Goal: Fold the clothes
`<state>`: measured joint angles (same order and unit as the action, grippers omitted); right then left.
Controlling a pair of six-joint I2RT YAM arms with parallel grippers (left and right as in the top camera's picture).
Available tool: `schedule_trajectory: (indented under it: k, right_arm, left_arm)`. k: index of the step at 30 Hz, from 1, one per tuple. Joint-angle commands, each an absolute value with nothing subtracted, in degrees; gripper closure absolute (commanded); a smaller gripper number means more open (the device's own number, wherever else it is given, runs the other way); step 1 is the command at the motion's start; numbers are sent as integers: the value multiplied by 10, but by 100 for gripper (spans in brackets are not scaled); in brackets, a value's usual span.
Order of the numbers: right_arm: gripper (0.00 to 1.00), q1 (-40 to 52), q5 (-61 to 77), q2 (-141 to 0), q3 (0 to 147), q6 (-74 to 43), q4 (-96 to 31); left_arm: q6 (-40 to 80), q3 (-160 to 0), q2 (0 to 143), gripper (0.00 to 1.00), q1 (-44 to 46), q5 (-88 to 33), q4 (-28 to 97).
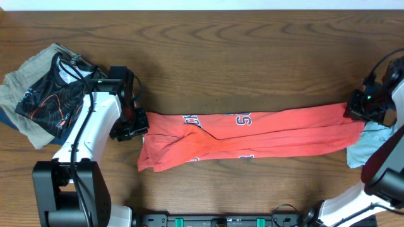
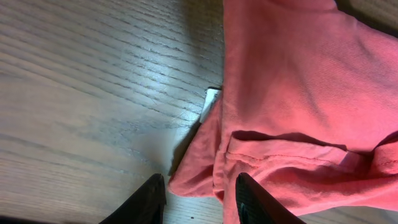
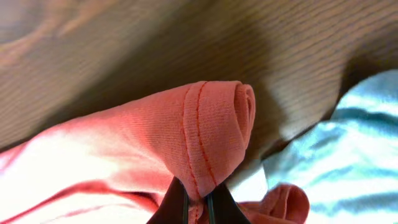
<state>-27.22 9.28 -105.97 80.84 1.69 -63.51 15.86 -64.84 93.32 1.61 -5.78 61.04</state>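
The shirt lies in a long piece, so my right gripper will go left in the overhead view and release the shirt's hem over the middle lettering [image 1: 243,119].
The clothes, a coral-red T-shirt [image 1: 265,135], lie stretched in a long band across the table, with white-and-navy lettering [image 1: 241,119] along the upper edge. My left gripper [image 1: 134,129] is at the shirt's left end. In the left wrist view this gripper [image 2: 199,202] is open, a corner of the red shirt [image 2: 292,93] lying between its fingers and against the right one. My right gripper [image 1: 355,112] is at the shirt's right end. In the right wrist view it [image 3: 198,205] is shut on a rolled, stitched hem of the shirt [image 3: 211,124].
A pile with a black shirt with an orange line pattern [image 1: 50,101] and an olive garment [image 1: 25,79] lies at the far left. A light blue cloth [image 1: 369,145] lies under the right arm, just beside the held hem [image 3: 348,143].
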Motion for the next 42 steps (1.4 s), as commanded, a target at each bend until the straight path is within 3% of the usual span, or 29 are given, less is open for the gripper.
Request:
schedule_trajectory:
  k: [1,19,28,35,39,40,42]
  right_arm:
    - [99,-241,107,-1032,817,2,-649]
    - [99,42,103,-1019,804,-136,-698]
    - [99,136,104,-1019,801,-208,-677]
    - [80,174,106,-1019,801,-208,-677]
    - [49,193,129,-1019,801,-207,-679]
    - [47,198,133,-1019,801,-202,-681]
    - [54,206,133,-1019,801,-180,-683]
  left_arm:
    - [167,-642,936,61,13,-53,612]
    - [166,-642,936,61,13,-53,612]
    - [166,-642,936,60,13,-53,612]
    - [166,-642,936,61,13,-53,612]
    - [166,-642,936,61,13,-53,612]
    - [166,-642,936,60,13,-53,612]
    - [166,-642,936,61,13,-53,612]
